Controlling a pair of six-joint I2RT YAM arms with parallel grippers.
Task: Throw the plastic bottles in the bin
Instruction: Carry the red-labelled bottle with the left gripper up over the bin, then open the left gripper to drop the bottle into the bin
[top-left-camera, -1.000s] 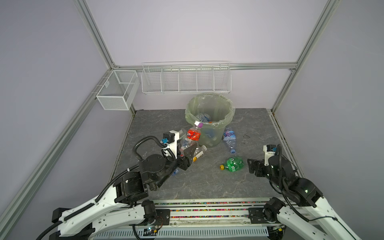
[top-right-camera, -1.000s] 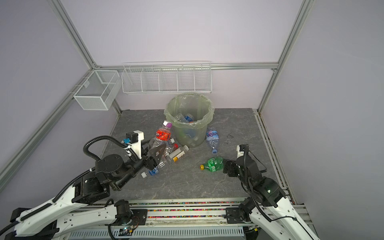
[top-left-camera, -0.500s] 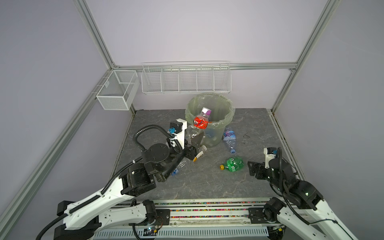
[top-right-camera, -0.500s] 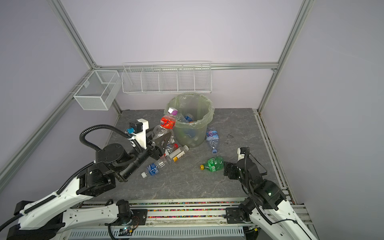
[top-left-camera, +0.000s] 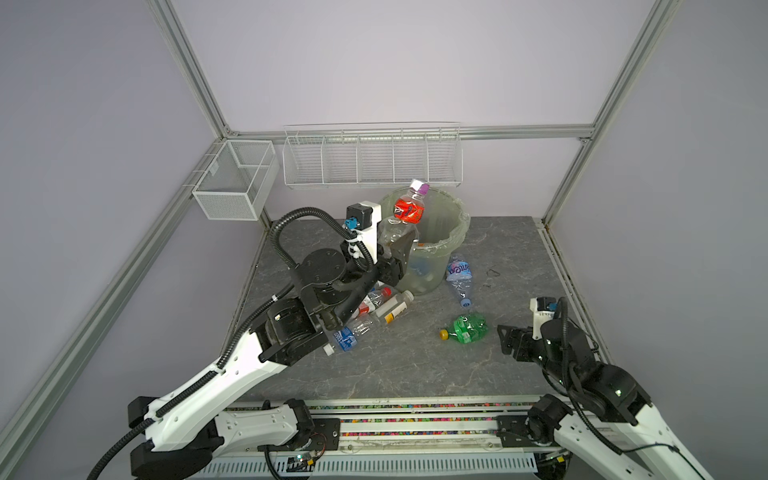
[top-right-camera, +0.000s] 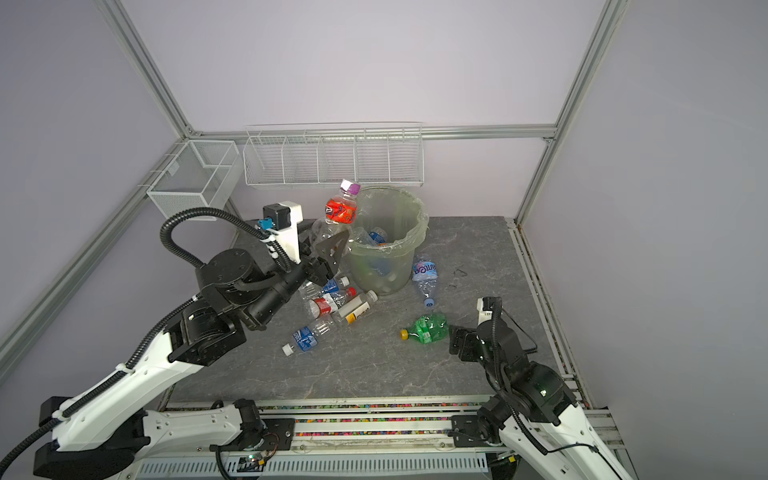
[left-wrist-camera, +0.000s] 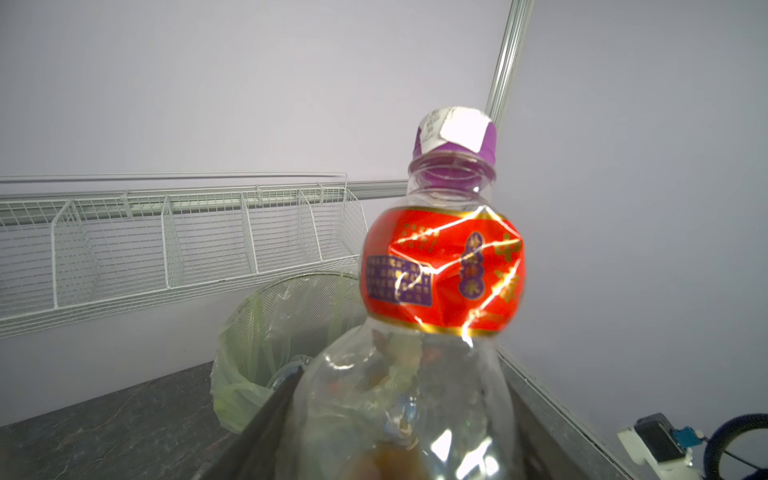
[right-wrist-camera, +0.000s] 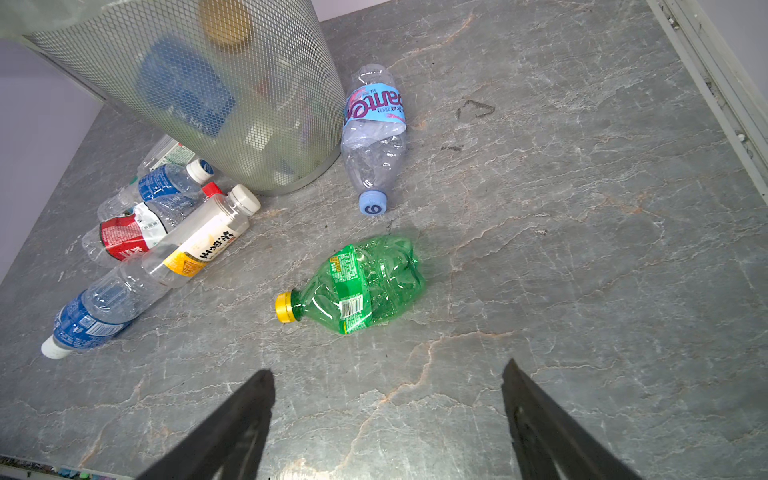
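The left gripper carries the upright bottle outward past the bin's near rim next, then lets go of it over the bin's opening (top-right-camera: 387, 214) (left-wrist-camera: 297, 328), which lies outward.
My left gripper (top-left-camera: 395, 241) (left-wrist-camera: 399, 415) is shut on a clear bottle with a red label and purple cap (top-left-camera: 409, 208) (top-right-camera: 340, 210) (left-wrist-camera: 444, 274). It holds the bottle upright at the near left rim of the pale green bin (top-left-camera: 440, 257) (top-right-camera: 386, 270) (left-wrist-camera: 291, 316). Bottles (top-right-camera: 376, 237) lie inside the bin. My right gripper (top-left-camera: 509, 340) (right-wrist-camera: 386, 374) stands open and empty, low over the table, just right of a crushed green bottle (top-left-camera: 467, 328) (right-wrist-camera: 365, 282). A blue-labelled bottle (top-left-camera: 459, 274) (right-wrist-camera: 374, 124) lies by the bin's base. Several more bottles (top-left-camera: 374, 311) (right-wrist-camera: 166, 232) lie left of it.
White wire baskets hang on the back wall (top-left-camera: 372, 158) and the left frame (top-left-camera: 235, 178), above the bin. A metal rail (top-left-camera: 569, 282) runs along the table's right edge, close behind my right arm.
My left arm has raised the red-labelled bottle from low beside the bin up to its rim. My right arm has drawn back slightly, still open.
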